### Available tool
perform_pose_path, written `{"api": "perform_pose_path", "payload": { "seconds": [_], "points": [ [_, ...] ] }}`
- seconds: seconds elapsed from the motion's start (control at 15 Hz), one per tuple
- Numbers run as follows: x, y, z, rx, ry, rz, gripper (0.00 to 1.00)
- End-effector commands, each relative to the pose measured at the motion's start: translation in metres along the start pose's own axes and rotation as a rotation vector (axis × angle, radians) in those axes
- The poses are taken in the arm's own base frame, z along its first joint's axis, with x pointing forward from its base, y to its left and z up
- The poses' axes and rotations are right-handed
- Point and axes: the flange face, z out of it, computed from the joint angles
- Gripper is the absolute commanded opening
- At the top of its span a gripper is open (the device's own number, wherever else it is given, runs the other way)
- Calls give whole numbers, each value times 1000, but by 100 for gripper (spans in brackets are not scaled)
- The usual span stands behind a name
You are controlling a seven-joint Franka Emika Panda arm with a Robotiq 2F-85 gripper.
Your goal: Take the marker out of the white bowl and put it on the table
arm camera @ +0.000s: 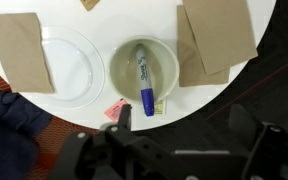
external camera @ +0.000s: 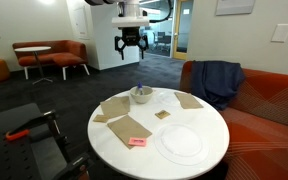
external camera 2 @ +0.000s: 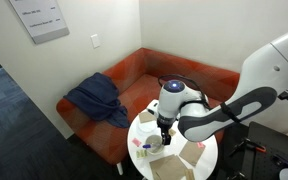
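My gripper needs to come down next onto the marker (external camera: pixel 139 90) (arm camera: pixel 145 84) beside its dark blue end, because that end sticks out over the bowl's rim.
The white bowl (arm camera: pixel 120 70) stands near the edge of the round white table (arm camera: pixel 134 20). The marker (arm camera: pixel 145 82) lies in it, and its dark blue end pokes out over the rim towards the table edge. In an exterior view the bowl (external camera: pixel 141 95) sits at the far side of the table (external camera: pixel 210 124). My gripper (external camera: pixel 130 46) hangs high above the bowl, open and empty. In the wrist view its dark fingers (arm camera: pixel 174 152) spread wide at the bottom of the picture. The arm also shows in an exterior view, with the gripper (external camera 2: pixel 164 127) over the table.
A large clear plate (arm camera: pixel 69 62) lies next to the bowl; it also shows in an exterior view (external camera: pixel 181 142). Brown paper napkins (arm camera: pixel 216 35) (arm camera: pixel 18 50) lie around. A small pink packet (arm camera: pixel 115 110) sits near the table edge. An orange sofa with a blue garment (external camera: pixel 218 82) stands behind.
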Motion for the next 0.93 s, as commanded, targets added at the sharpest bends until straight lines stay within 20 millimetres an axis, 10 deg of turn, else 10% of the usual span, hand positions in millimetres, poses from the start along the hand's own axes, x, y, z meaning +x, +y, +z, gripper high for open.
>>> {"api": "perform_pose_path", "payload": {
  "seconds": [0.0,0.4,0.87],
  "points": [
    [2,-2,6,-1,-12,-29,100],
    [1,-3,40,0,-46,-105,96],
    [10,1,69,16,-58,-175,41]
  ]
}}
